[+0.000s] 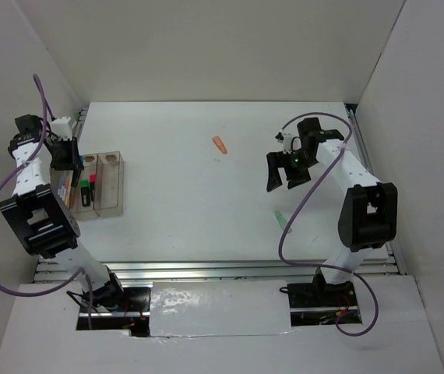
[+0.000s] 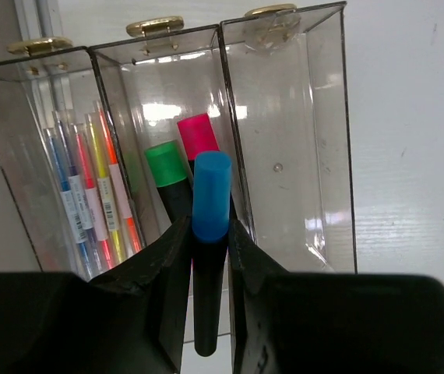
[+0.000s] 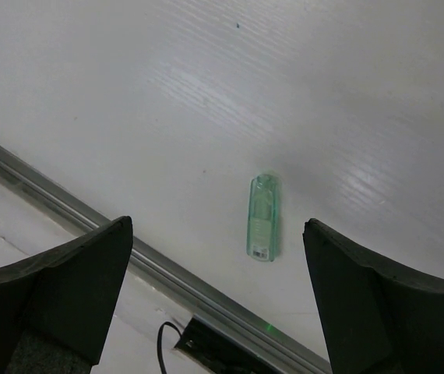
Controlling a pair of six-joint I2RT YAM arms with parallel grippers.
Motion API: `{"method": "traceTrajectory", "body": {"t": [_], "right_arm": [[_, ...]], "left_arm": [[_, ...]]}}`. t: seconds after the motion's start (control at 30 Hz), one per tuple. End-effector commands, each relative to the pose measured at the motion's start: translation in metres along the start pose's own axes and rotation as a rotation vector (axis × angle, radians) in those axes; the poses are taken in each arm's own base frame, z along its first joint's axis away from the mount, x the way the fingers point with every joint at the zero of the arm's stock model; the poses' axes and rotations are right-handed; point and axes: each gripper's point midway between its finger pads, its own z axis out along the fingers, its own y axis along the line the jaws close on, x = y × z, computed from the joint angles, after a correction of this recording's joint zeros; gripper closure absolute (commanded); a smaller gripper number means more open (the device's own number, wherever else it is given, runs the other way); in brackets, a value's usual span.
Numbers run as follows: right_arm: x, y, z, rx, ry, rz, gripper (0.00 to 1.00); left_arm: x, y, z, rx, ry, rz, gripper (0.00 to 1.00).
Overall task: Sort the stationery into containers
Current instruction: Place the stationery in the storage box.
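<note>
The mint green highlighter (image 1: pixel 283 221) (image 3: pixel 262 216) lies flat below my right gripper. My right gripper will next move its open fingers down and back toward it.
My left gripper (image 2: pixel 209 234) is shut on a blue-black highlighter (image 2: pixel 210 195) and holds it just above the middle of the three clear bins (image 2: pixel 292 117). That middle bin holds a black-green highlighter (image 2: pixel 166 164) and a pink one (image 2: pixel 197 134). The left bin holds several thin pens (image 2: pixel 89 195). The right bin is empty. From above, the left gripper (image 1: pixel 65 154) is at the far end of the bins (image 1: pixel 110 157). My right gripper (image 3: pixel 216 230) is open above a mint green highlighter (image 3: pixel 262 216), which lies flat on the table (image 1: pixel 283 220). An orange stub (image 1: pixel 220 144) lies mid-table.
An aluminium rail (image 3: pixel 89 210) runs along the table's near edge, close to the mint highlighter. White walls enclose the table on the left, back and right. The bins stand by the left wall.
</note>
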Motion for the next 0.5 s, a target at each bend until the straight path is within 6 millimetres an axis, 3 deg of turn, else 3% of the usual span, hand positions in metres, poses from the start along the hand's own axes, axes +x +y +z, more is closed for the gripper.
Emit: {"method": "traceTrajectory", "body": {"t": [0.0,0.13,0.3,0.33,0.47], "right_arm": [[-0.004,-0.013,-0.009,0.066,-0.059,-0.048,0.04],[0.006,-0.028,-0.005,0.117,-0.031,-0.049,0.05],[0.023,-0.040,0.003,0.156,0.036,-0.058,0.09],[0.025,-0.042,0.005,0.160,0.048,-0.062,0.12],[0.036,-0.041,0.017,0.162,0.108,-0.069,0.18]], "left_arm": [[-0.007,0.008,0.009,-0.027,-0.003,-0.050,0.80],[0.005,0.021,0.030,-0.067,0.041,-0.096,0.74],[0.006,0.025,0.039,-0.086,0.059,-0.100,0.57],[0.003,0.022,0.039,-0.077,0.051,-0.095,0.49],[-0.018,0.002,0.026,-0.022,-0.017,-0.042,0.37]]}}
